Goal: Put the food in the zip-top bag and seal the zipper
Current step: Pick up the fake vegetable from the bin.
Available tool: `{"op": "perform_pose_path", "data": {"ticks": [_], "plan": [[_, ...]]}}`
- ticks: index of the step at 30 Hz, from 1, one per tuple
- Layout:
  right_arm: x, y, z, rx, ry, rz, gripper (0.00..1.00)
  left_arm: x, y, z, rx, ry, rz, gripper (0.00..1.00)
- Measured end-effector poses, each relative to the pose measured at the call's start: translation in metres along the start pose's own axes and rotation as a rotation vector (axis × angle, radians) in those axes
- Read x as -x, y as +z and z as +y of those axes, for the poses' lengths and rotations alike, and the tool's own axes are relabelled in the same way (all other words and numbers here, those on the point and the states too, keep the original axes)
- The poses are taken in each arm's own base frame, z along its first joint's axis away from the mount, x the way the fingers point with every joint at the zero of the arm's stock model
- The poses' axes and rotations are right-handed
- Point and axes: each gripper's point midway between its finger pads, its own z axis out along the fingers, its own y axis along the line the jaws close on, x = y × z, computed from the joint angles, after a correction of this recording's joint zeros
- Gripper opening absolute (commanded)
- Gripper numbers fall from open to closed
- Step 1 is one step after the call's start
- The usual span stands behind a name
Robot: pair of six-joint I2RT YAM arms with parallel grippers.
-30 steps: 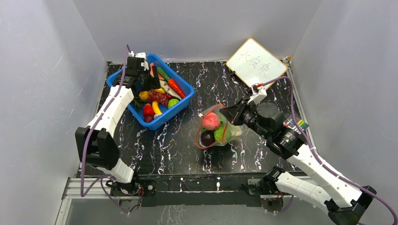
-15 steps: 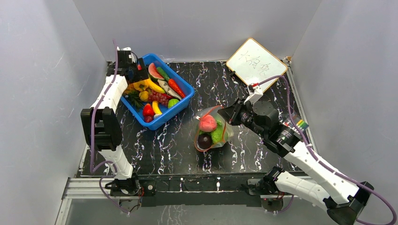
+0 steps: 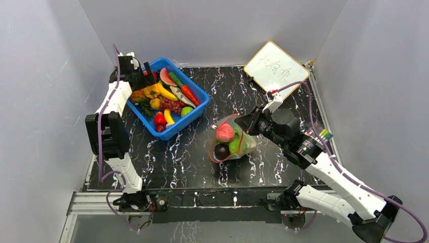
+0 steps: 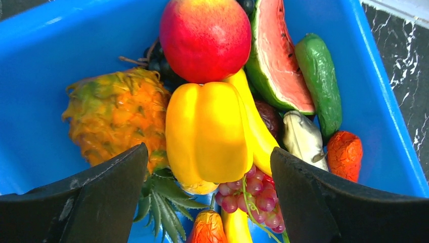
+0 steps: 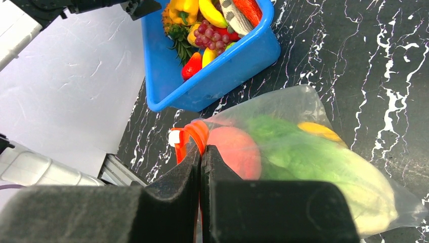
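Observation:
My left gripper's open fingers come down around the sides of the yellow pepper (image 4: 207, 131) next, then close, as the pepper lies uncovered between them.
The clear zip-top bag (image 3: 233, 143) lies mid-table, holding a pink peach (image 3: 225, 132), a dark plum (image 3: 221, 151) and green lettuce (image 3: 238, 144). My right gripper (image 3: 243, 123) is shut on the bag's mouth edge at the red-orange zipper (image 5: 195, 132); peach (image 5: 235, 152) and lettuce (image 5: 303, 157) show through the plastic. My left gripper (image 3: 146, 80) is open and empty over the far left corner of the blue bin (image 3: 198, 112). Below its jaws (image 4: 208, 152) lie a yellow pepper (image 4: 207, 131), a red peach (image 4: 205, 38), a pineapple (image 4: 119, 119) and grapes (image 4: 255, 200).
The bin also holds a watermelon slice (image 4: 278, 55), cucumber (image 4: 318, 81) and carrot (image 3: 189, 93). A whiteboard (image 3: 275, 67) leans at the back right. A small multicoloured object (image 3: 324, 134) sits by the right wall. Grey walls close in on three sides.
My left gripper has swung left and back, from above the middle of the bin to its far left corner. My right gripper has drawn the bag slightly left, still clamped on the zipper.

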Motion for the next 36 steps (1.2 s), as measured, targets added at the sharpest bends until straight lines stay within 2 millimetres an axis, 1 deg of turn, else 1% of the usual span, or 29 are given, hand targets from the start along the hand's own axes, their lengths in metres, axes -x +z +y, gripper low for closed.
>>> {"op": "perform_pose_path", "data": {"ticks": [5,8,12,13,16,17,20,25,30,33,36], "plan": [[0.001,-0.001,0.0,0.002,0.0,-0.003,0.0,-0.02,0.017,-0.001,-0.019,-0.014,0.06,0.89],[0.002,-0.003,0.002,0.007,0.001,-0.009,0.0,-0.028,0.022,0.0,-0.02,-0.022,0.081,0.87],[0.004,-0.004,0.003,0.012,0.001,-0.015,0.0,-0.031,0.024,-0.002,-0.036,-0.024,0.092,0.76],[0.004,-0.005,0.003,0.012,0.001,-0.015,0.0,-0.031,0.024,-0.002,-0.04,-0.023,0.094,0.72],[0.004,-0.004,0.003,0.012,0.001,-0.015,0.0,-0.033,0.024,-0.005,-0.053,-0.023,0.099,0.56],[0.004,-0.004,0.003,0.012,0.001,-0.015,0.0,-0.033,0.024,-0.005,-0.056,-0.022,0.099,0.53],[0.004,-0.004,0.003,0.012,0.001,-0.015,0.0,-0.033,0.024,-0.006,-0.068,-0.023,0.102,0.49],[0.004,-0.004,0.003,0.012,0.001,-0.015,0.0,-0.035,0.023,-0.007,-0.081,-0.027,0.11,0.47],[0.004,-0.005,0.003,0.012,0.002,-0.015,0.0,-0.042,0.014,-0.009,-0.095,-0.037,0.124,0.42],[0.004,-0.005,0.003,0.01,0.01,-0.014,0.0,-0.043,0.002,-0.011,-0.104,-0.038,0.119,0.41],[0.003,-0.005,0.002,0.005,0.026,-0.014,0.0,-0.041,-0.014,-0.015,-0.118,-0.04,0.103,0.41]]}}
